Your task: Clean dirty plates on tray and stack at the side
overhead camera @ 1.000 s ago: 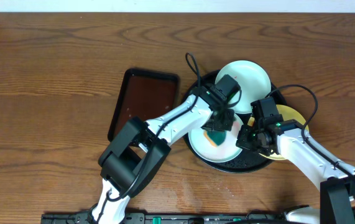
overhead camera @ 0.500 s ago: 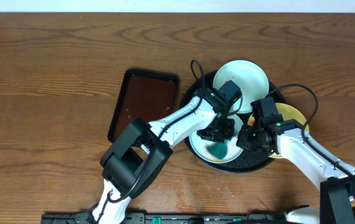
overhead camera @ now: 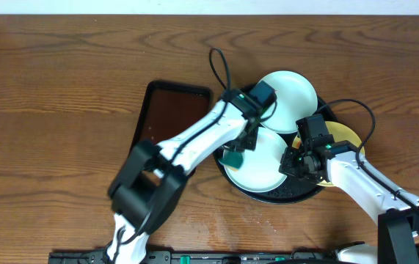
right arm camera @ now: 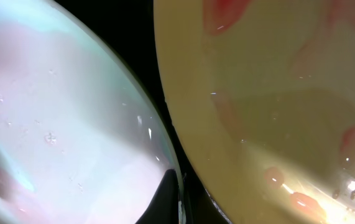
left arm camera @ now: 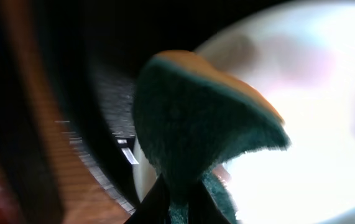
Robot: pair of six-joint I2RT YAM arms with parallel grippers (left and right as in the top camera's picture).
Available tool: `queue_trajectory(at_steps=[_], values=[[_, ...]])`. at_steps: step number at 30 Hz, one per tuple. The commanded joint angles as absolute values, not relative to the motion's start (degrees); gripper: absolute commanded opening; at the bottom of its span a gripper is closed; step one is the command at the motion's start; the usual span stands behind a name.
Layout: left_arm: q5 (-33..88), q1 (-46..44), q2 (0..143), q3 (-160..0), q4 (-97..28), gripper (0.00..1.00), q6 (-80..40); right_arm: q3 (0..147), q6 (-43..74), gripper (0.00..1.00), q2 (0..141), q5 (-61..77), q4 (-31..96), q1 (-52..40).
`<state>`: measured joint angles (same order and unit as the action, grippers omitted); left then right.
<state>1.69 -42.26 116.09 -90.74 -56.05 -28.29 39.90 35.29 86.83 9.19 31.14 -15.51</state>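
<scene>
The bare bottom shows in the dark-brown tray [overhead camera: 166, 125], so I'll lift my left gripper off the front plate, move it left in the overhead view and release there.
The round black tray [overhead camera: 297, 192] holds a pale mint plate at the front [overhead camera: 264, 167], a second pale plate at the back [overhead camera: 291, 92] and a yellow plate [overhead camera: 345, 136] with red smears at the right. My left gripper [overhead camera: 237, 150] is shut on a green and orange sponge [left arm camera: 196, 118] at the front plate's left rim [left arm camera: 314, 93]. My right gripper [overhead camera: 291, 166] is shut on that plate's right rim [right arm camera: 71, 124], next to the smeared yellow plate [right arm camera: 276, 93].
A smaller rectangular dark-brown tray [overhead camera: 171, 117] lies on the wooden table just left of the black tray. Both arms cross over the black tray. A cable loops above the left wrist.
My left gripper has swept the sponge from the middle of the front plate to its left rim. The orange side of the sponge, seen earlier on that plate, still shows. The right gripper has stayed put.
</scene>
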Motion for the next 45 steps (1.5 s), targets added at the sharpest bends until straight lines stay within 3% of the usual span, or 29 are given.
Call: queue_trajectory(at_steps=[1,12,18,29,35,45], values=[[-2.9,-40.8,108.2,-93.3,-57.1,0.07,-28.0,38.8,31.6,0.01,88.1,4.9,31.0,-15.5],[-3.1,-25.7,103.7,-90.1,-60.1,0.08,-25.1,39.6,19.8,0.01,87.4,9.2,28.4,-15.5],[-0.2,-18.2,103.9,-83.5,-56.2,0.08,-21.6,43.2,19.7,0.01,79.4,7.2,31.9,-15.6],[2.7,-14.4,103.9,-81.5,-55.2,0.08,-19.9,44.3,17.0,0.01,64.6,-18.7,32.7,-24.0],[5.6,-14.4,103.6,-81.5,-55.2,0.31,-19.5,44.3,11.8,0.01,63.8,-34.9,32.1,-33.3],[5.6,-14.4,98.3,-81.5,-57.5,0.34,-19.5,44.4,3.1,0.01,63.7,-55.0,29.5,-50.0]])
